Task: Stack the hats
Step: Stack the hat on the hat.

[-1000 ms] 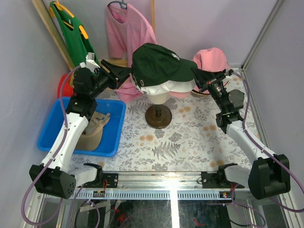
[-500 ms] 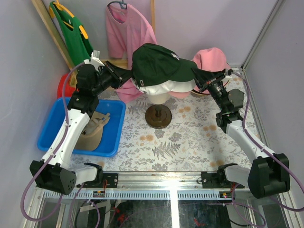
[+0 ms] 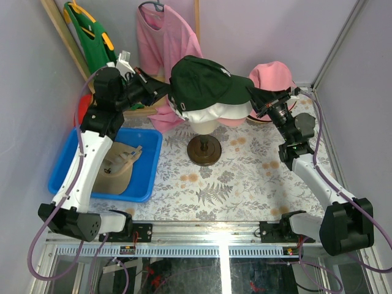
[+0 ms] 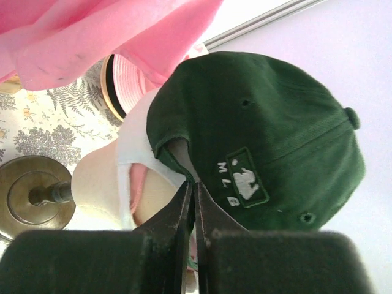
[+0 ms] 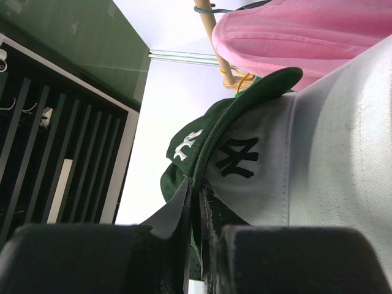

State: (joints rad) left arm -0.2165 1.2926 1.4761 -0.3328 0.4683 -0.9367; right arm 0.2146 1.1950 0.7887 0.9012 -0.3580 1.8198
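Next, my right gripper lowers the green cap's brim (image 5: pixel 245 113) onto the white cap's brim (image 5: pixel 340 147) and releases it, since the white one lies just below my gripper.
A dark green cap (image 3: pixel 205 79) sits on top of a white cap with dark lettering (image 3: pixel 211 114) on the beige mannequin head (image 3: pixel 205 127). A strip of pink (image 4: pixel 138 187) shows under the white one. My right gripper (image 3: pixel 253 96) is shut on the green cap's brim (image 5: pixel 245 113). The left gripper (image 3: pixel 164 90) is shut on the green cap's back edge (image 4: pixel 174 162). A pink bucket hat (image 3: pixel 272 76) lies at the back right. In the blue bin lies a tan cap (image 3: pixel 119 166).
The blue bin (image 3: pixel 67 174) stands at the left, with a red object (image 3: pixel 81 110) behind it. A pink shirt (image 3: pixel 165 37) and a green garment (image 3: pixel 92 33) hang on the back wall. The head's round metal base (image 3: pixel 204 150) is mid-table.
The left gripper has stayed shut, and the left arm has shifted slightly. The right arm has not moved.
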